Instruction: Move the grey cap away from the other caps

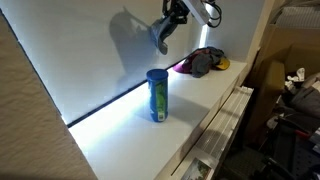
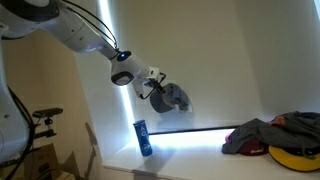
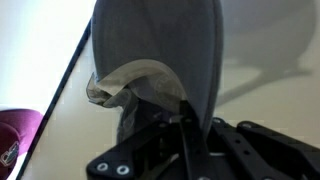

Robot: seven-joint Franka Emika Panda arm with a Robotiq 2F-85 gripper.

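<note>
The robot's gripper is going to stay high beside the wall and rotate the grey cap above the shelf (image 1: 181, 97) before it opens.
The grey cap (image 1: 161, 36) hangs in the air from my gripper (image 1: 170, 20), high above the white shelf. It also shows in an exterior view (image 2: 175, 98), held by the gripper (image 2: 160, 88). In the wrist view the grey cap (image 3: 160, 50) fills the middle, brim up, its paler inside band curling out, with my gripper (image 3: 185, 120) shut on its rim. The other caps (image 1: 203, 62) lie in a heap at the shelf's far end: a dark charcoal one, a pink one and a yellow bit (image 2: 290, 155). A pink cap (image 3: 15, 140) shows at the wrist view's lower left.
A blue canister (image 1: 157, 96) stands upright on the white shelf (image 1: 190, 110), between the near end and the heap; it also shows in an exterior view (image 2: 144, 137). The wall runs along the shelf's back. Cluttered boxes (image 1: 295, 90) stand beyond the shelf's front edge.
</note>
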